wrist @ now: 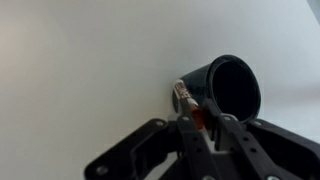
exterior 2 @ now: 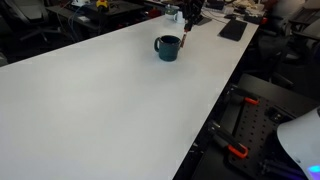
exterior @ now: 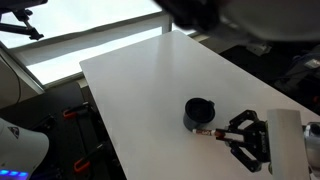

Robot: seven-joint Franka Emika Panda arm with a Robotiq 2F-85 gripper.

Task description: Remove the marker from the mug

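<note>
The marker's loose end still hangs beside the mug's side, so my gripper will next move outward, away from the mug (exterior: 199, 111), over the bare tabletop beyond it to let go of the marker.
The black mug (exterior: 199, 111) stands on the white table (exterior: 140, 80) away from its edge. It also shows in the other exterior view (exterior 2: 167, 47) and in the wrist view (wrist: 232, 88), where it looks empty. My gripper (exterior: 226, 133) is right beside the mug and shut on the marker (exterior: 208, 131). In the wrist view the marker (wrist: 186, 99), with its red-orange part between my fingers (wrist: 201, 124), is outside the mug. Its free end points down beside the mug's wall. In an exterior view the gripper (exterior 2: 187, 17) hangs just past the mug.
A flat black object (exterior 2: 232, 29) lies on the table beyond the mug. The table's edge (exterior 2: 225, 100) runs well away from the mug's side. Dark equipment and red clamps (exterior 2: 236, 152) sit below the table.
</note>
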